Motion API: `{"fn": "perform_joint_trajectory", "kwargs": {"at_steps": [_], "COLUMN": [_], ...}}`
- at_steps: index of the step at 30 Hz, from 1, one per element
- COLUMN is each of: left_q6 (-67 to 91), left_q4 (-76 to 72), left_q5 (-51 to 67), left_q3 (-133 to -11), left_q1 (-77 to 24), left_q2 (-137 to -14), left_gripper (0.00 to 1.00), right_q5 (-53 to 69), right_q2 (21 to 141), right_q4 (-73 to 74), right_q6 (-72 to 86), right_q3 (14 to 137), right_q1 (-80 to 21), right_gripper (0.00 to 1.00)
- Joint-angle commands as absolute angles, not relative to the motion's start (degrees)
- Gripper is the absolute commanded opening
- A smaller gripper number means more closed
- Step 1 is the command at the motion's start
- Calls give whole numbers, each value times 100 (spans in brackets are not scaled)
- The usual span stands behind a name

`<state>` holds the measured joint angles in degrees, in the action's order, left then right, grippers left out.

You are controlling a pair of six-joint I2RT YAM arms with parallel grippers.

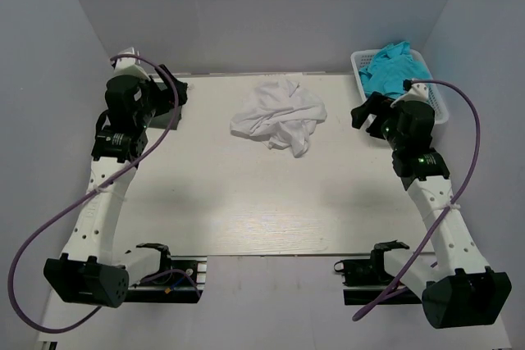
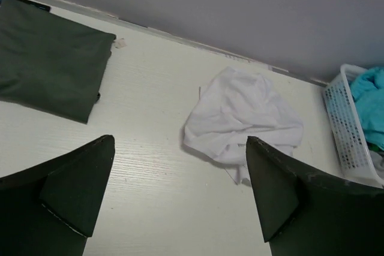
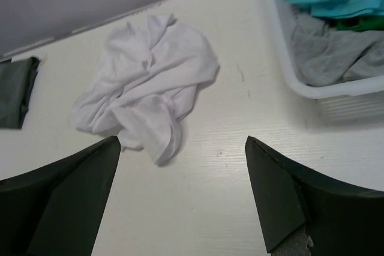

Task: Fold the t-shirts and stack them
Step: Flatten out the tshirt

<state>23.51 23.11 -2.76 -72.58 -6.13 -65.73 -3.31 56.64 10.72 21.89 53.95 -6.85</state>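
Next, my left gripper moves its open fingers down onto the white t-shirt's jutting corner [image 1: 235, 127] [image 2: 189, 139], as that corner is below, to the gripper's right in the top view.
A crumpled white t-shirt [image 1: 279, 114] lies at the back middle of the table, also in the left wrist view [image 2: 243, 121] and the right wrist view [image 3: 147, 85]. A folded dark grey-green t-shirt [image 2: 51, 58] lies flat at the back left, its edge showing in the right wrist view [image 3: 15, 91]. Bright teal t-shirts [image 1: 392, 67] fill the basket [image 3: 282, 64]. My left gripper [image 2: 180, 175] stands open above bare table, left of the white shirt. My right gripper [image 3: 183, 169] is open too, between the white shirt and the basket. Neither holds anything.
The white lattice basket [image 1: 439, 104] stands at the back right corner and also holds a grey garment [image 3: 336, 52]. Grey walls enclose the table on three sides. Purple cables loop off both arms.
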Motion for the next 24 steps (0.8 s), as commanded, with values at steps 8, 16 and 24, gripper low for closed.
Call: {"fn": "perform_joint_trajectory", "kwargs": {"at_steps": [8,16,24], "left_q6": [2057,2250,2250], "left_q4": [2645,2821,3023], "left_q5": [1184,1626,1556], "left_q3": [-7268,-7646,-8805], "left_q1": [-712,-817,-1089], "left_q2": [-7583,-9543,-11231], "left_gripper": [100,100,100], "right_q5": [1790,2339,1627], "right_q2": [6134,7671,9533], "right_q4": [888,642,1625], "right_q6": [1591,1327,1099], "right_q3": [5572,6081,7839], "right_q1": [-729,-870,-1229], "right_gripper": [90,90,90]}}
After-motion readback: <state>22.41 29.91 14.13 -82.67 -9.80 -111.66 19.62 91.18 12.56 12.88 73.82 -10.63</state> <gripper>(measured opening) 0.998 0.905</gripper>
